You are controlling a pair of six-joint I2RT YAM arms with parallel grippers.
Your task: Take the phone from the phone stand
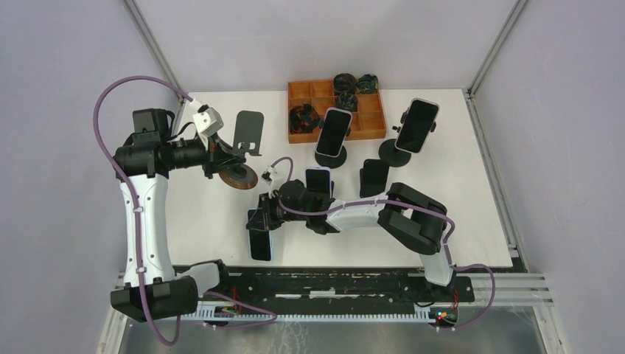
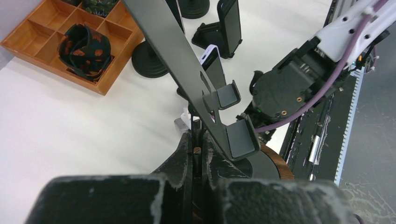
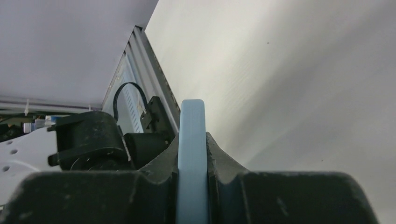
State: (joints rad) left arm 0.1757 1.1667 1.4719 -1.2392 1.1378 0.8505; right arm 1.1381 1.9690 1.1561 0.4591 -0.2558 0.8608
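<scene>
I will lower the light-blue phone (image 1: 260, 243) a little with my right gripper next, onto bare table near the metal bar, and let go of it, because it is already low.
The empty phone stand (image 1: 248, 134) has a black back plate and a round wooden base (image 1: 240, 178), and is held up above the left of the table. My left gripper (image 1: 221, 158) is shut on its thin upright post. In the left wrist view the gripper (image 2: 197, 140) pinches the post below the stand's plate (image 2: 173, 46) and its two empty cradle hooks (image 2: 238, 135). My right gripper (image 1: 259, 223) is shut on a light-blue phone (image 1: 260, 243), held on edge low over the table near the front. In the right wrist view the phone's edge (image 3: 192, 116) runs between the fingers of the gripper (image 3: 192, 140).
An orange compartment tray (image 1: 368, 122) with dark rolled items is at the back. Two phones rest on round-base stands (image 1: 334, 133) (image 1: 416, 125). Two more phones sit on smaller stands (image 1: 374, 177) (image 1: 318, 179) just behind my right arm. The metal rail (image 1: 332, 284) runs along the near edge.
</scene>
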